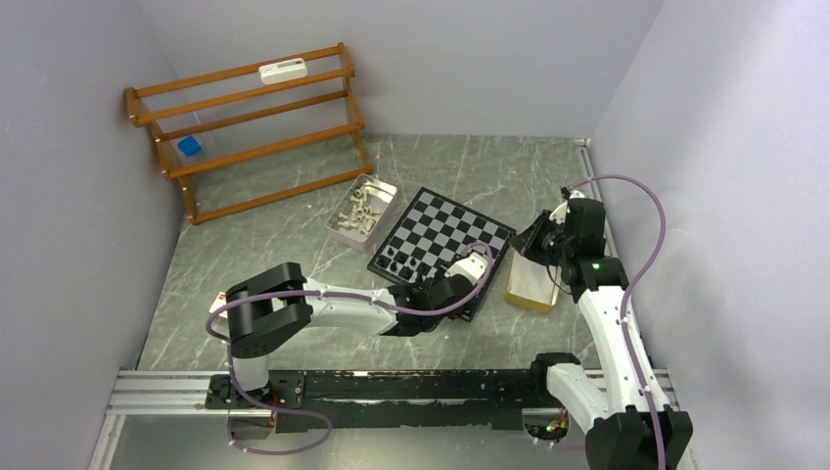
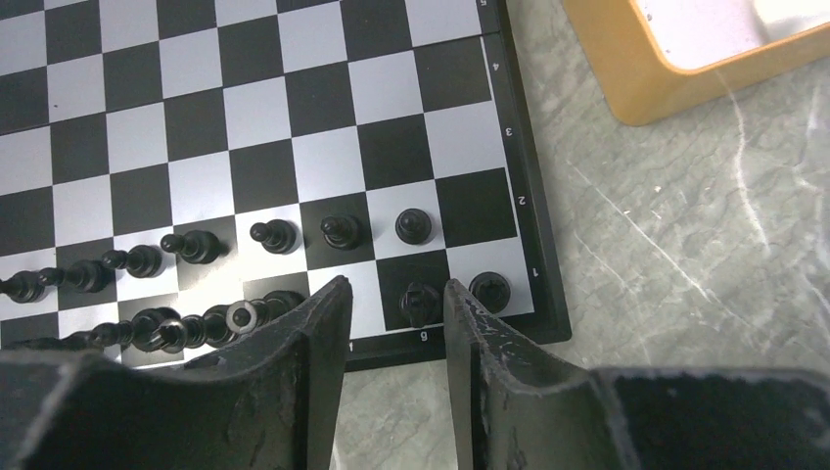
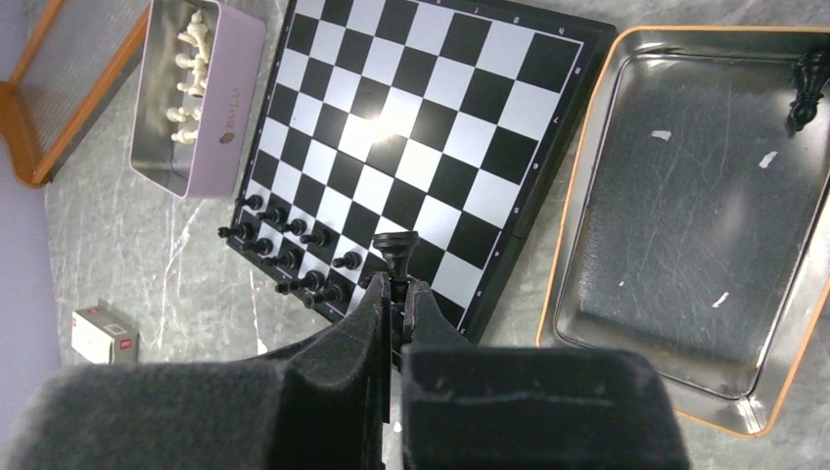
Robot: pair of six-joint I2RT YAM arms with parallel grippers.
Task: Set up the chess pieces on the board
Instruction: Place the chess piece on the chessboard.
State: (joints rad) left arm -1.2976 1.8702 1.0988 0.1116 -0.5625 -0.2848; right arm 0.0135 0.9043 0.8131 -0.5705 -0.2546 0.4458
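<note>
The right gripper draws back next, lowers the piece onto the empty dark square before the corner rook and releases it, since that square lies below and back.
The board (image 1: 445, 220) lies mid-table, with black chess pieces (image 2: 196, 245) standing in two rows along its near edge. My left gripper (image 2: 394, 289) is open over the board's near right corner. A black piece (image 2: 419, 302) stands on its square between the fingertips, untouched, and a rook (image 2: 488, 290) occupies the corner square beside it. My right gripper (image 3: 399, 286) is shut on a black piece (image 3: 396, 243), held above the board's right edge (image 3: 529, 186). One more black piece (image 3: 808, 83) lies in the orange tray (image 3: 685, 215). In the top view the left gripper (image 1: 470, 272) and the right gripper (image 1: 538, 240) are close together.
A lilac tin (image 3: 230, 108) left of the board holds cream-white pieces (image 3: 191, 88). The orange tray (image 1: 531, 286) sits against the board's right side. A wooden slatted rack (image 1: 254, 127) stands at the back left. A small white box (image 3: 103, 333) lies on the table.
</note>
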